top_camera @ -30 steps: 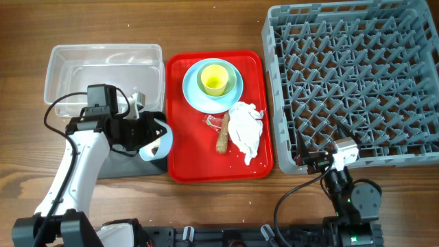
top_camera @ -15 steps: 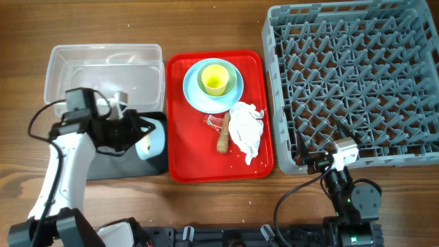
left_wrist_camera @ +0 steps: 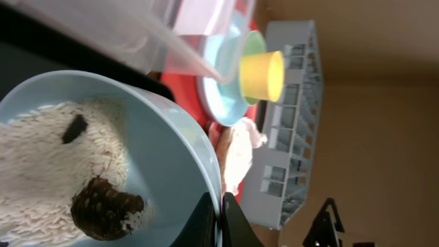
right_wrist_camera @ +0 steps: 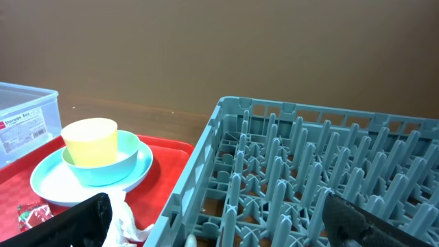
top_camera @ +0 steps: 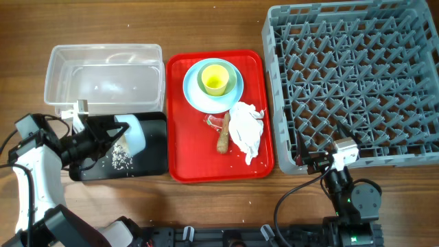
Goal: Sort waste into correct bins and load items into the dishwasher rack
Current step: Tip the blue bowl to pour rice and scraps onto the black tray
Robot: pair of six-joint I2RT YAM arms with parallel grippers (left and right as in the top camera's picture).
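The left gripper tips out the rice (left_wrist_camera: 48, 165) next, swings over the red tray and lowers to release the bowl beside the brown stick, where the tray is bare.
My left gripper (top_camera: 113, 139) is shut on the rim of the small light blue bowl (top_camera: 133, 135), held tilted over the black tray (top_camera: 147, 165). White rice crumbs (top_camera: 122, 159) lie on that tray. In the left wrist view my fingertips (left_wrist_camera: 214, 221) pinch the bowl (left_wrist_camera: 164, 151), which holds rice (left_wrist_camera: 48, 165) and a brown bit (left_wrist_camera: 103, 206). The yellow cup (top_camera: 214, 77) sits in the green bowl (top_camera: 232, 84) on the blue plate (top_camera: 195, 92). The napkin (top_camera: 245, 130), brown stick (top_camera: 223, 134) and red wrapper (top_camera: 212, 121) lie on the red tray. My right gripper (right_wrist_camera: 226, 230) is open and empty by the rack (top_camera: 353, 82).
The clear tub (top_camera: 103, 75) stands behind the black tray. The red tray (top_camera: 180, 171) lies between the bins and the rack. The right arm base (top_camera: 353, 199) sits at the table's front edge, just off the rack's front corner.
My left arm has swung left, carrying the small blue bowl from the red tray's edge over the black tray and tipping it. Rice now lies on the black tray. The right arm has not moved.
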